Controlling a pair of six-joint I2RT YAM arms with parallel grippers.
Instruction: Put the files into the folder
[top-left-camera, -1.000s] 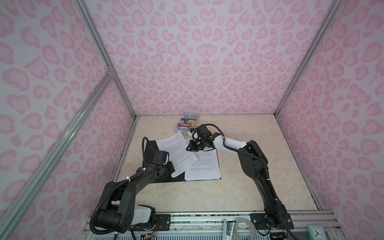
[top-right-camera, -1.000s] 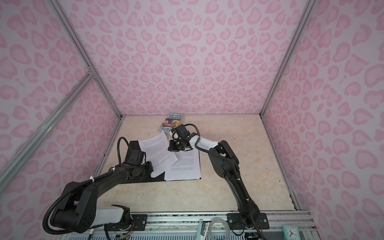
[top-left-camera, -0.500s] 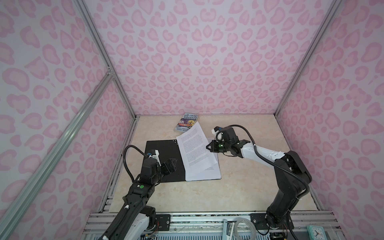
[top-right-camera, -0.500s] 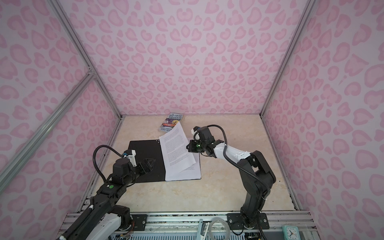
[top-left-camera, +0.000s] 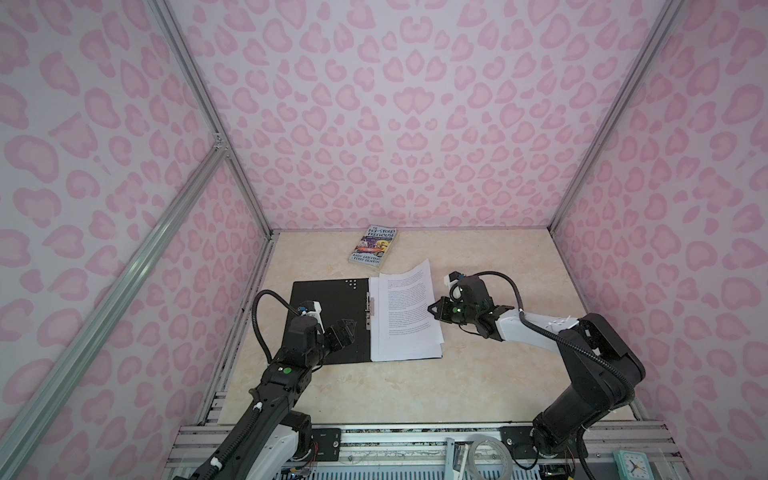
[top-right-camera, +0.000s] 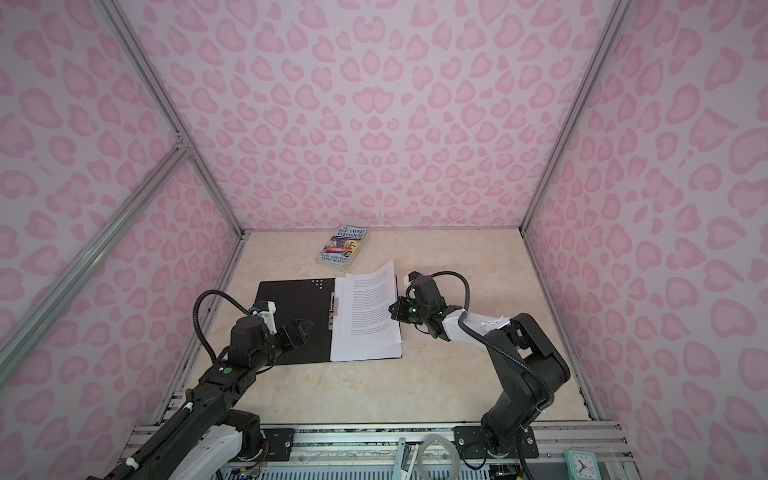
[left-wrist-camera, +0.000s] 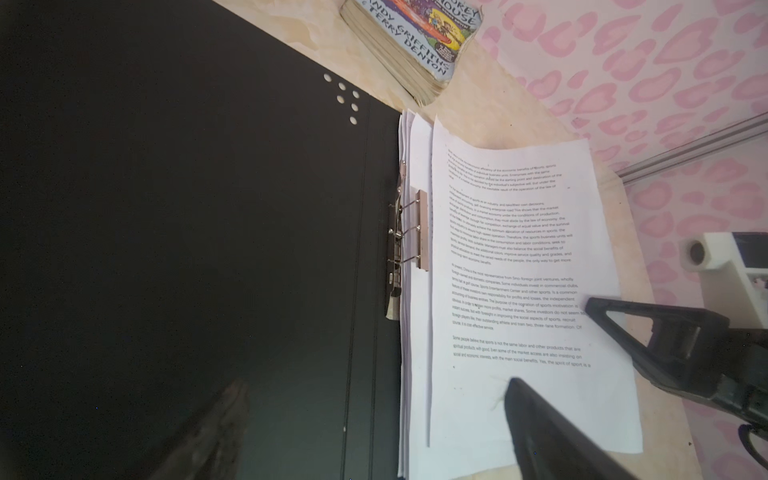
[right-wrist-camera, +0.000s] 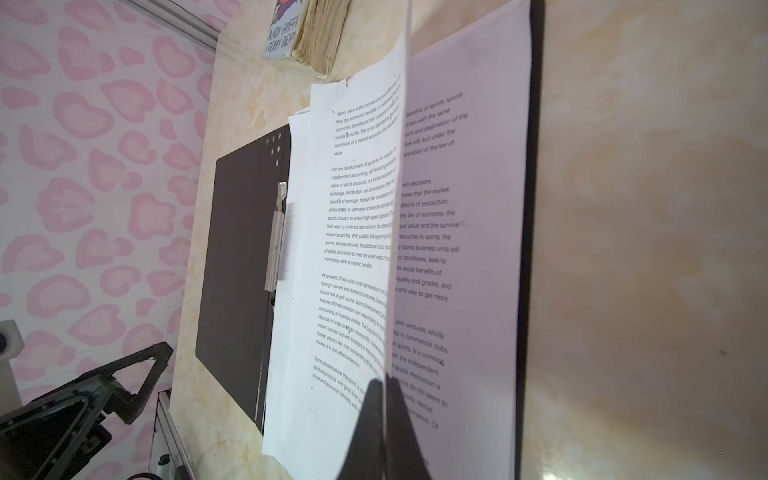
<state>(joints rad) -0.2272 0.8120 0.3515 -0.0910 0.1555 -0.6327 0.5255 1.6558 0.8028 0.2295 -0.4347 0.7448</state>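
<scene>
My right gripper should next move toward the metal spine clip, over the stack's free margin (top-left-camera: 422, 313) (right-wrist-camera: 460, 320), and let go of the lifted edge, because the sheet is away from the clip.
The folder (top-left-camera: 324, 299) lies open on the table, black inside up, with a metal spine clip (left-wrist-camera: 409, 232). The files (top-left-camera: 405, 332), white printed sheets, are stacked on its right half in both top views (top-right-camera: 368, 328). My right gripper (right-wrist-camera: 384, 380) is shut on the right edge of the top sheet (right-wrist-camera: 357, 208) and holds that edge lifted off the stack; in a top view the gripper (top-left-camera: 433, 309) is at the stack's right side. My left gripper (left-wrist-camera: 374, 384) hangs open and empty over the folder's bare left half (top-right-camera: 291, 299).
A colourful paperback book (top-left-camera: 373, 246) lies at the back, just beyond the folder's far edge. Pink patterned walls close in the table on three sides. A metal rail (top-left-camera: 374, 436) runs along the front, with a small clock (top-left-camera: 631, 465) at its right end.
My left gripper has opened and risen nearly straight up. My right gripper has carried the top sheet from the folder's left side over to the right, onto the stack.
</scene>
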